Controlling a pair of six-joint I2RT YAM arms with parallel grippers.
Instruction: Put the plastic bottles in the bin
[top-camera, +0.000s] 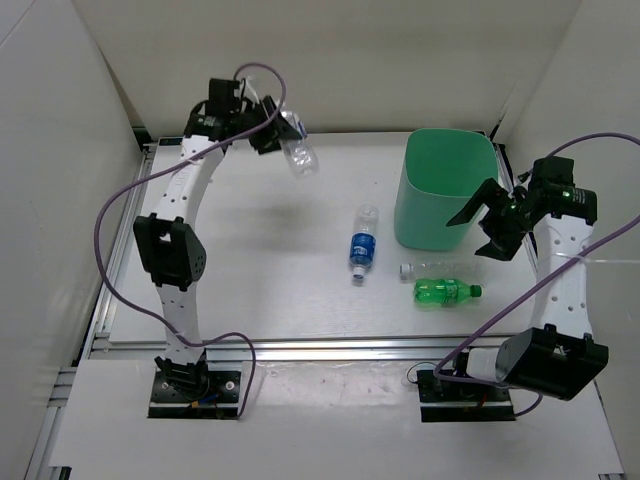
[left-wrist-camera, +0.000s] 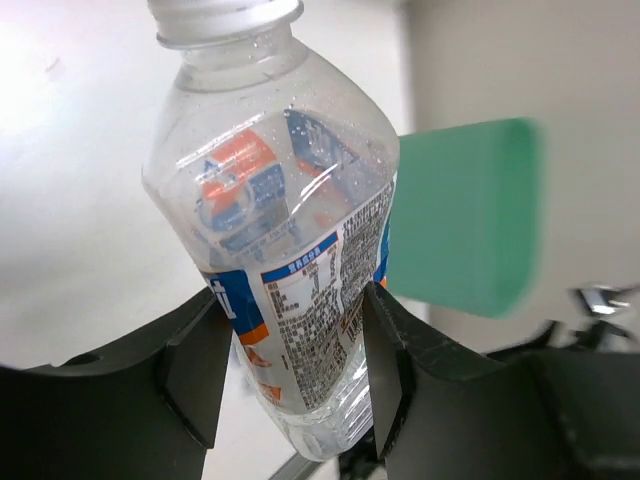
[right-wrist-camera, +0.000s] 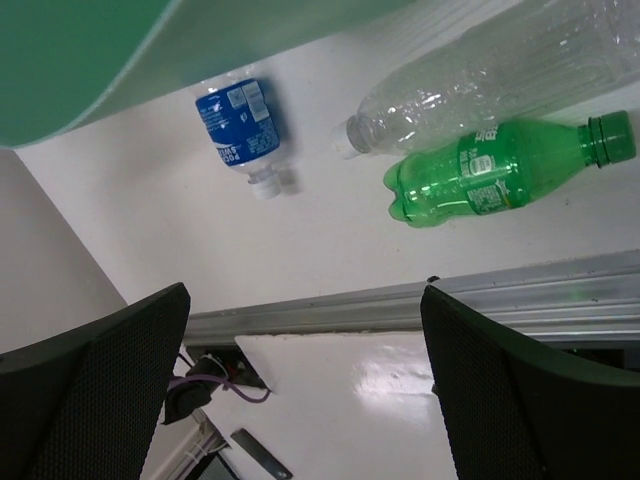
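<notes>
My left gripper carries the bottle up and across the table over the mint-green bin's open top (top-camera: 450, 162) (left-wrist-camera: 514, 218) next, since it is still well short.
My left gripper (top-camera: 281, 131) is raised at the far left, shut on a clear plastic bottle with a pale printed label (top-camera: 300, 154). In the left wrist view the fingers (left-wrist-camera: 195, 375) clamp its lower body (left-wrist-camera: 290, 250), cap end away from me. The mint-green bin (top-camera: 445, 185) stands at the far right and shows beyond the bottle (left-wrist-camera: 465, 220). A blue-label bottle (top-camera: 362, 246), a plain clear bottle (top-camera: 442, 267) and a green bottle (top-camera: 447, 292) lie on the table. My right gripper (top-camera: 482, 228) is open and empty, above the table beside the bin's right front.
The right wrist view shows the blue-label bottle (right-wrist-camera: 240, 125), clear bottle (right-wrist-camera: 480, 75) and green bottle (right-wrist-camera: 490, 170) below, the bin wall (right-wrist-camera: 80, 50) at upper left, and the table's metal front rail (right-wrist-camera: 400, 305). White walls enclose the table.
</notes>
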